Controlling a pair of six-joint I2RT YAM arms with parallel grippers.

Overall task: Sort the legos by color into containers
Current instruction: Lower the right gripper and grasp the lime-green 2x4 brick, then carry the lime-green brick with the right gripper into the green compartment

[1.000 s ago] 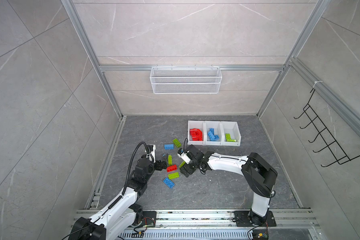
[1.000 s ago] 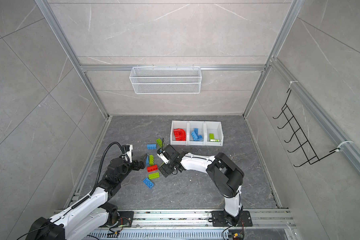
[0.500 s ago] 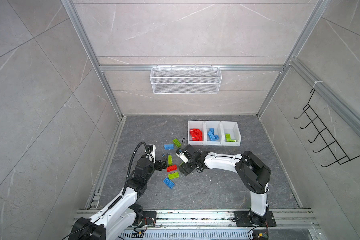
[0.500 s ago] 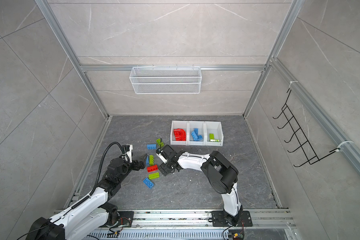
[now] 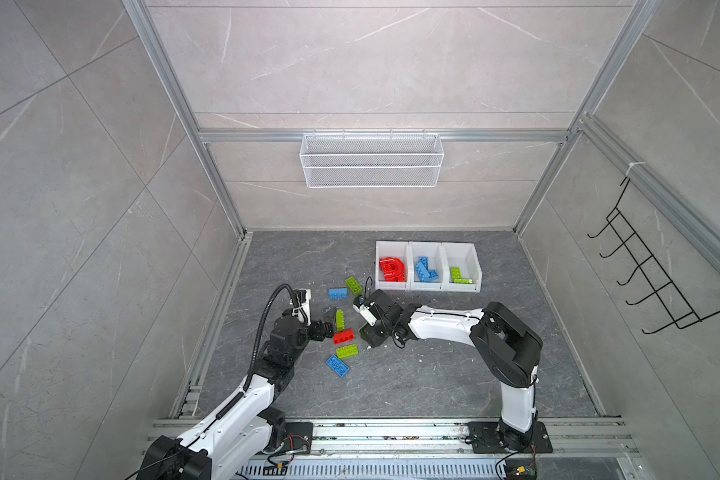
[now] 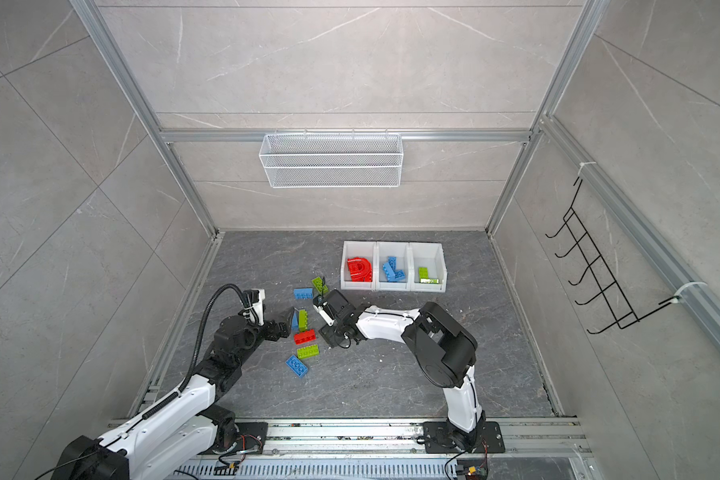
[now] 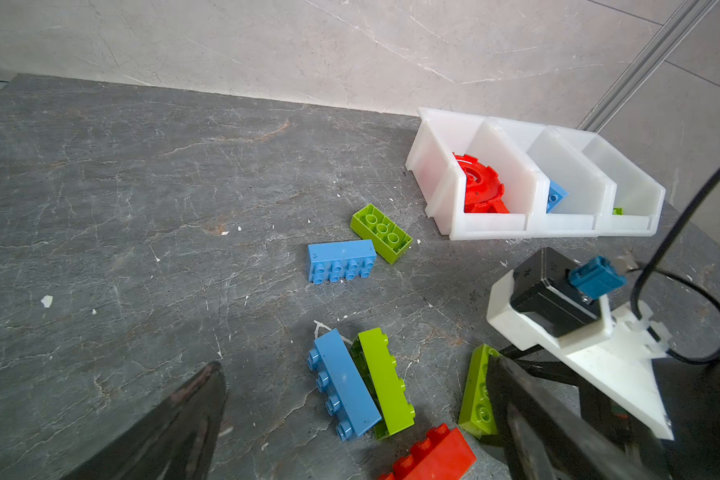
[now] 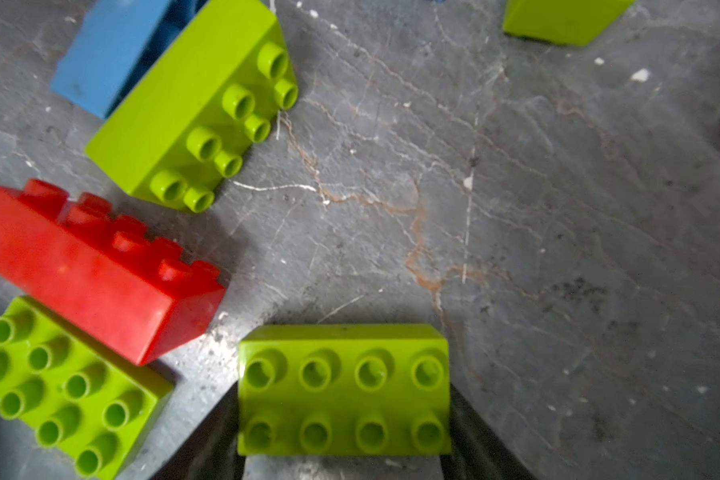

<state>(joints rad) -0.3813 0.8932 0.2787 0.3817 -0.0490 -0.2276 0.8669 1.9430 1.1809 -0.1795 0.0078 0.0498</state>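
Note:
The right gripper raises the green lego [image 8: 344,382] outward past the blue bricks, over the bin, and releases it next, since that bin holds matching green bricks.
Several loose legos lie on the dark floor left of the containers [image 5: 427,287]: a blue one [image 5: 337,293], a green one [image 5: 353,285], a red one [image 5: 343,336], another green [image 5: 347,351] and another blue [image 5: 337,365]. The three bins hold a red arch [image 5: 391,269], blue bricks [image 5: 425,269] and green bricks [image 5: 458,275]. My right gripper [image 8: 344,449] is low on the floor, its fingers pressed against both ends of a green lego [image 8: 344,382]. My left gripper [image 7: 354,363] stands wide open above the floor [image 7: 346,386], touching nothing.
A white wire basket [image 5: 371,160] hangs on the back wall and a black hook rack [image 5: 649,274] on the right wall. Aluminium rails run along the front and left edges. The two grippers [image 6: 327,334] [image 6: 285,324] are close together over the brick cluster.
The right gripper's jaws have narrowed onto the green lego, and its arm has shifted slightly left. The left arm has stayed still.

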